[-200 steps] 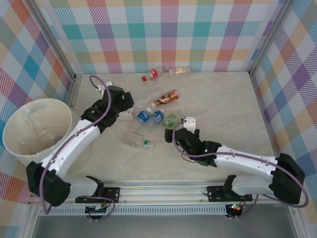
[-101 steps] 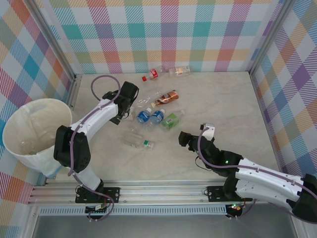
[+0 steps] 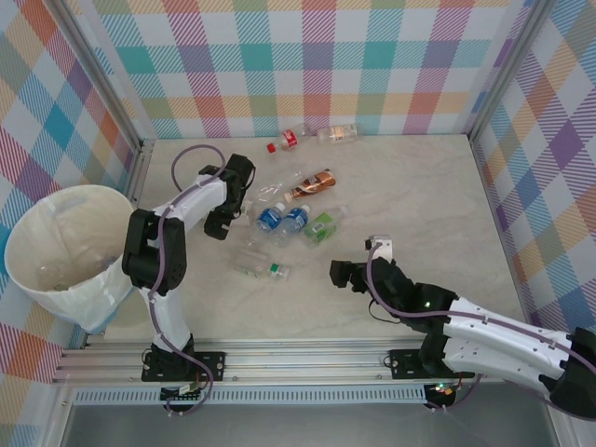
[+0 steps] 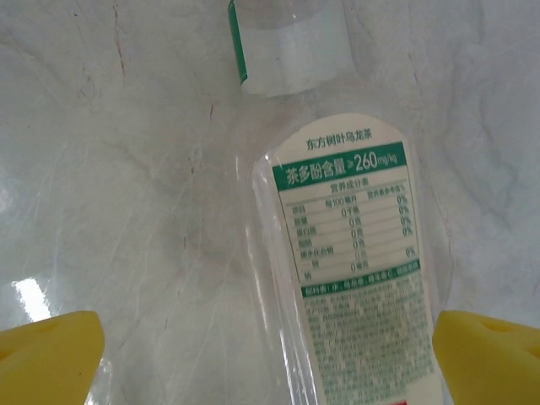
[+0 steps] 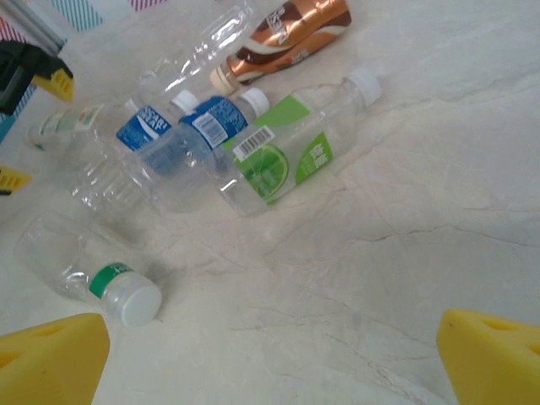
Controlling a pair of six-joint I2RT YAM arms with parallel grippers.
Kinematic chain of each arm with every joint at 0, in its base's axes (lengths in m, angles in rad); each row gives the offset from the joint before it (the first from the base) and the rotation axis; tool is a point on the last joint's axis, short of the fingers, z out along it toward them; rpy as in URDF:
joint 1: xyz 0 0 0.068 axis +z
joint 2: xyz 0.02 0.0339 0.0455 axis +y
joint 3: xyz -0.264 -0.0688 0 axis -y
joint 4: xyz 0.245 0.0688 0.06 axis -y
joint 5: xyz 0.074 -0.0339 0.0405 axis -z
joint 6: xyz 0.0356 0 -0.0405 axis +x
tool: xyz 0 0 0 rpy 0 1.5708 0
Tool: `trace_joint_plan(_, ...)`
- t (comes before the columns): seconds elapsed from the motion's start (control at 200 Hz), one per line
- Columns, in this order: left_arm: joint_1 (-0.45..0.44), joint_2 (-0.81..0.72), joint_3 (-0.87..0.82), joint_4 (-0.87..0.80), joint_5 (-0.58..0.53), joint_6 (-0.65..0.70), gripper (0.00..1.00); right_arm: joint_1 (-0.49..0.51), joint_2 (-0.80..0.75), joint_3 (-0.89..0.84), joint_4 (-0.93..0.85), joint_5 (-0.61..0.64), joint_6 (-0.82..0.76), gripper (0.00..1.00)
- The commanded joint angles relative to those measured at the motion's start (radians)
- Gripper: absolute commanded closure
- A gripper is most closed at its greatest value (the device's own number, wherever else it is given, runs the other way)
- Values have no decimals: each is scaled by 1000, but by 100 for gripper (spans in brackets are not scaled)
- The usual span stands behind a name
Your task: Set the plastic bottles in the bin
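The clear plastic bottle's labelled body lies nearer one fingertip of the left gripper, so the left gripper needs to lower and shift sideways to centre it.
Several plastic bottles lie in a loose cluster mid-table: two blue-labelled ones [image 3: 270, 219] [image 5: 148, 126], a lime-green-labelled one [image 3: 323, 225] [image 5: 287, 156], a brown one [image 3: 312, 183] [image 5: 283, 29] and a clear one with a white cap [image 3: 265, 268] [image 5: 93, 274]. Two more bottles [image 3: 317, 136] rest by the back wall. My left gripper [image 3: 223, 222] [image 4: 270, 354] is open, pointing down, its yellow fingertips [image 4: 46, 350] either side of a clear bottle with a green-and-white label [image 4: 346, 245]. My right gripper [image 3: 345, 273] [image 5: 270, 363] is open over bare table, short of the cluster. The cream-white bin [image 3: 73, 189] stands at the left.
Checked walls close the table at the back and both sides. A metal rail [image 3: 307, 358] runs along the near edge. Bare marble-look tabletop [image 3: 428, 205] stretches to the right of the bottles.
My left arm has folded back and its gripper has come down over the green-and-white-labelled bottle. My right gripper has drawn back from the green-labelled bottle toward the near edge. Both stay open.
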Motion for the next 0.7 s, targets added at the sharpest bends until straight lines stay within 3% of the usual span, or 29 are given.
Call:
trace_joint_plan(0.0, 15, 43, 54, 3, -13, 7, 0, -3, 45, 66, -6, -51, -37, 0)
trace_joint_plan(0.205, 23, 120, 102, 20, -38, 46, 1, -4, 132, 116, -10, -105, -70, 0)
trace_joint_plan(0.41, 30, 167, 101, 60, -51, 81, 9, -2, 183, 140, 4, -145, -81, 0)
trace_joint_plan(0.695, 37, 83, -82, 262, -41, 123, 41, -2, 205, 147, 16, -163, -89, 0)
